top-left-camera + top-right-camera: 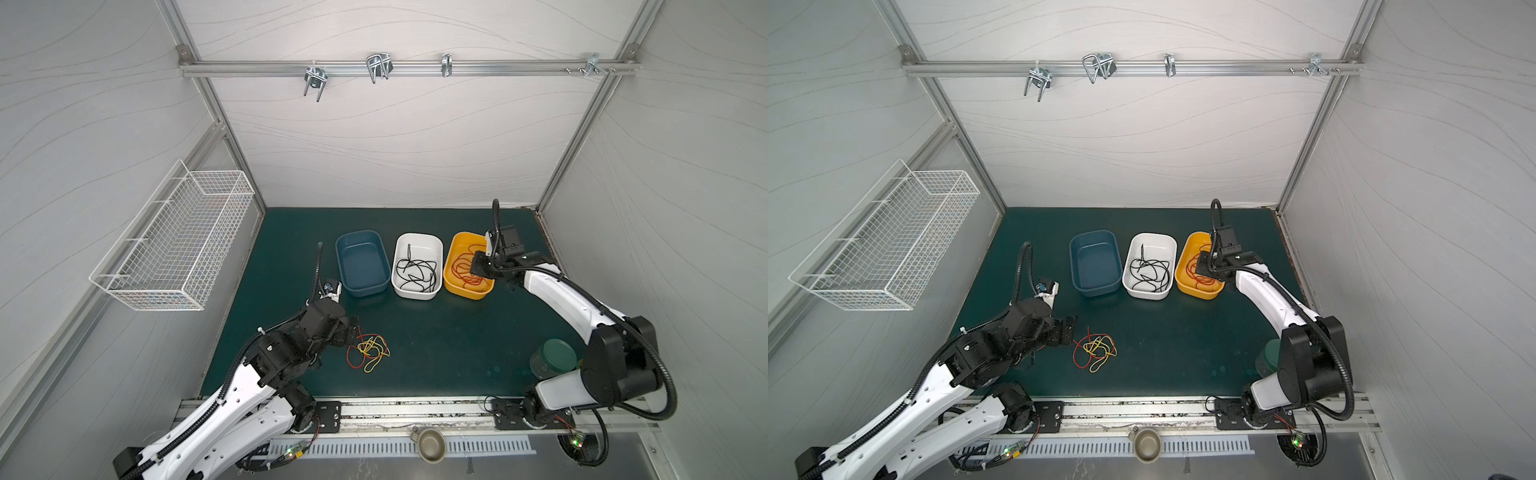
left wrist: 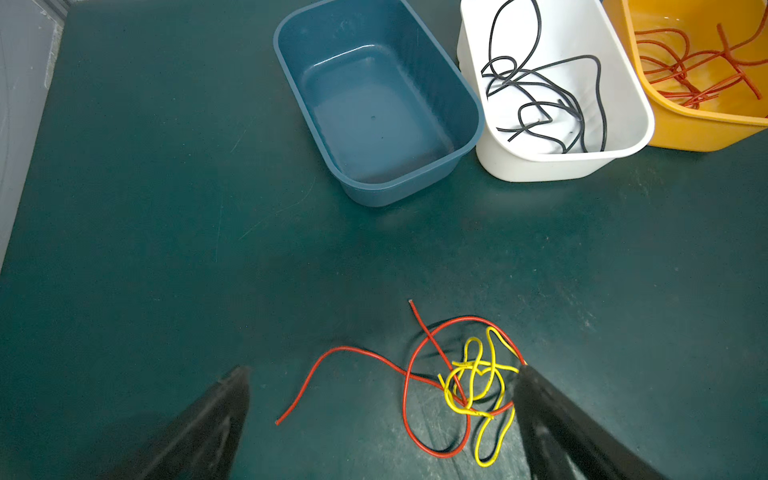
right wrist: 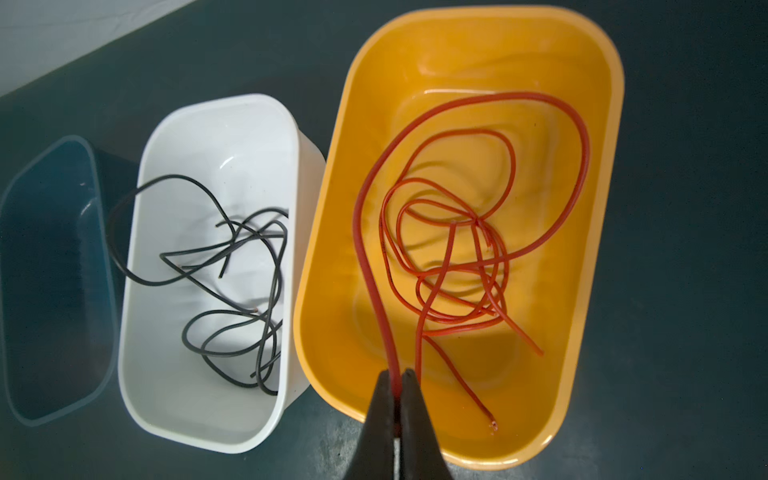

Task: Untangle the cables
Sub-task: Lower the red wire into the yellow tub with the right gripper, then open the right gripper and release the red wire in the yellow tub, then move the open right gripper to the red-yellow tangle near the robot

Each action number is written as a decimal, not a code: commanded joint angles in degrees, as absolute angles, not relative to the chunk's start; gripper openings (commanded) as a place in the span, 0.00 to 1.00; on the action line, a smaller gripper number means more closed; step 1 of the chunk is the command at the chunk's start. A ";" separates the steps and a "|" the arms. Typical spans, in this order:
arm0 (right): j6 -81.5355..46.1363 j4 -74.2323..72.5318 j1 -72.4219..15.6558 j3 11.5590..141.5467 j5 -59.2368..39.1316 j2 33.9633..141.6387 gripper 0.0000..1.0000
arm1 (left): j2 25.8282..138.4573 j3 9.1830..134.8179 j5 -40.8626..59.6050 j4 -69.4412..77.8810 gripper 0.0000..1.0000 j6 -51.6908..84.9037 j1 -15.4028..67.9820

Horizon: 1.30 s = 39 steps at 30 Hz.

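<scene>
The red cable's loop already hangs among red cables inside the yellow tub, so my right gripper should next go down toward the tub's near end and let the cable go.
A tangle of red and yellow cables lies on the green mat, and the left wrist view shows it too. My left gripper hangs open just left of the tangle, with one finger beside the yellow loops and nothing held. My right gripper is over the yellow tub, shut on a red cable that loops down into the tub among other red cables. Black cables lie in the white tub.
An empty blue tub stands left of the white one. A green-lidded jar sits by the right arm's base. A wire basket hangs on the left wall. A small bowl rests at the front rail.
</scene>
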<state>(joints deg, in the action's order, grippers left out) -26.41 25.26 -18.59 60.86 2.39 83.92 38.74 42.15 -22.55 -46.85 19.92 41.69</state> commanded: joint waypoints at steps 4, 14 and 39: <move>-27.02 25.07 -18.28 60.67 -0.64 89.35 0.00 | 38.77 42.19 -23.33 -44.81 1.00 19.78 41.84; -26.40 28.82 -18.35 62.91 -0.96 91.30 0.11 | 38.76 42.10 -23.36 -44.67 1.00 19.80 41.87; -25.14 28.73 -34.74 56.22 3.61 68.75 0.76 | 38.70 42.10 -22.07 -44.47 1.00 19.53 41.86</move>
<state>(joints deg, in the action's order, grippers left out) -24.29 30.06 -30.98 59.42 2.94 71.96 38.74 42.04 -22.11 -46.46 19.88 41.69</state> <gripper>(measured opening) 0.754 0.999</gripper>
